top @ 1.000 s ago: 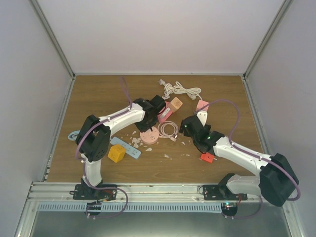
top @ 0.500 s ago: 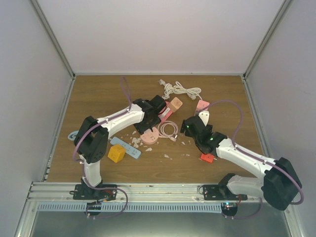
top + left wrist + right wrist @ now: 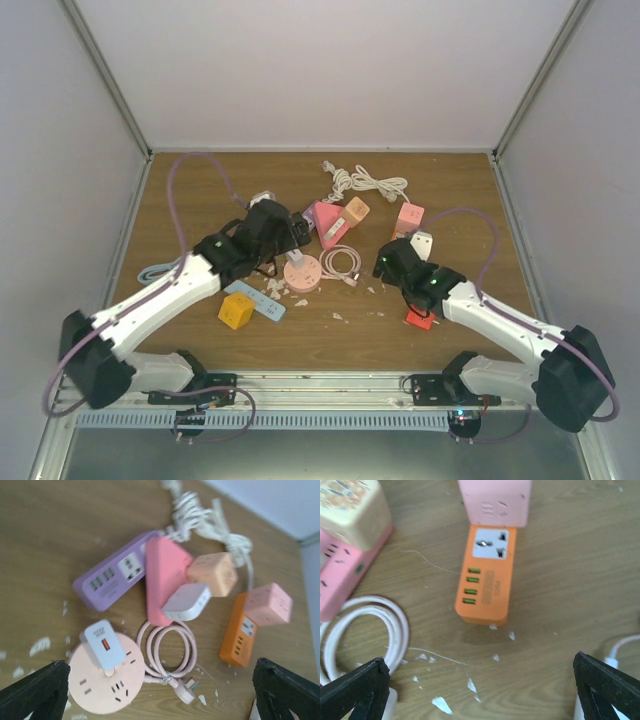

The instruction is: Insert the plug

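Observation:
Next, the right gripper draws its open, empty fingers back over the red cube (image 3: 420, 319) below and lowers them around the cube's sides.
A white charger plug (image 3: 102, 644) stands upright in the round pink power strip (image 3: 102, 680), also seen from above as the plug (image 3: 297, 262) on the pink strip (image 3: 301, 275). My left gripper (image 3: 160, 670) hangs above and back from it, open, with nothing between its fingers; from above the left gripper (image 3: 288, 237) sits just left of the strip. Right of the pile, my right gripper (image 3: 479, 662) is open and empty over bare wood in front of an orange power strip (image 3: 487, 580); seen from above, the right gripper (image 3: 393, 252) covers that strip.
A purple strip (image 3: 112, 577), a pink triangular strip (image 3: 162, 575), a peach cube (image 3: 215, 572) and a white adapter (image 3: 186, 602) crowd behind the round strip, and a pink cube (image 3: 270, 605) stands apart at the right, at the orange strip's back end. A coiled pink cable (image 3: 167, 652) lies beside it. A yellow cube (image 3: 236, 310) and a blue strip (image 3: 255, 300) lie front left.
My left gripper has opened, let go of the white plug and drawn back left, its arm swinging low. The plug stays standing in the round strip. The right arm shifted slightly.

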### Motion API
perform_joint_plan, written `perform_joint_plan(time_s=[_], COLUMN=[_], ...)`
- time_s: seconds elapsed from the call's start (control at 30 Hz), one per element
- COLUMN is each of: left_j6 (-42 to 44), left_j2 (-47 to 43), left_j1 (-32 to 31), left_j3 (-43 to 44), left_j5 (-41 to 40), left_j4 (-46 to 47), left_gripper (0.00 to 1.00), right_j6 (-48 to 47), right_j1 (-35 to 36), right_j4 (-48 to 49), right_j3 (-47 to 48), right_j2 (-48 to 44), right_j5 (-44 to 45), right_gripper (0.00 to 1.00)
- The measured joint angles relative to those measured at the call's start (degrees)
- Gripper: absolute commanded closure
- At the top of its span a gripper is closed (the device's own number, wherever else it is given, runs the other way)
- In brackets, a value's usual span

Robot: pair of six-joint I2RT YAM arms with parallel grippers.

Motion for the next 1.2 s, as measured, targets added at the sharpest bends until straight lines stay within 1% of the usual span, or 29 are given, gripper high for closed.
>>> perform_joint_plan(time_s=[0.07, 0.1, 0.23, 0.4, 0.53, 0.63, 0.8, 0.87, 0.93, 1.2], left_j6=[6.23, 10.71, 23.89, 37.0, 44.22, 46.84, 48.65, 48.94, 49.07, 49.2], left_j2=[-5.53, -9.38, -20.46, -26.21, -27.8, -28.11, -28.06, -28.04, -28.04, -27.98], left_j1=[0.02, 0.02, 0.44, 1.01, 1.09, 1.11, 1.51, 1.75, 2.03, 2.29], left_j3=[-4.72, -8.28, -16.55, -18.27, -19.34, -20.59, -21.59, -21.62, -21.62, -21.64], left_j5=[0.35, 0.87, 4.0, 7.56, 8.63, 8.66, 8.98, 9.2, 9.38, 9.35], left_j4=[5.57, 9.79, 19.82, 25.24, 26.84, 27.21, 27.34, 27.34, 27.39, 27.5], left_gripper=[0.01, 0.01, 0.01, 0.01, 0.01, 0.01, 0.01, 0.01, 0.01, 0.01], right_j6=[1.75, 2.89, 7.93, 15.06, 21.64, 26.36, 29.53, 29.81, 29.66, 27.39], right_j1=[-0.33, -0.42, -0.46, -0.46, -0.46, -0.46, -0.46, -0.48, -0.48, -0.5], right_j4=[-2.4, -3.93, -9.7, -18.75, -26.62, -32.79, -35.98, -36.06, -35.54, -31.69], right_j3=[0.0, 0.0, 0.0, 0.98, 1.77, 1.75, 0.81, -0.15, -0.96, -1.18], right_j2=[-0.2, -0.42, -2.6, -7.3, -9.62, -9.33, -7.41, -6.47, -5.7, -3.13], right_j5=[-0.28, -0.44, -1.36, -3.13, -4.42, -5.29, -6.56, -7.19, -7.58, -7.28], right_gripper=[0.0, 0.0, 0.0, 0.0, 0.0, 0.0, 0.0, 0.03, 0.08, 0.17])
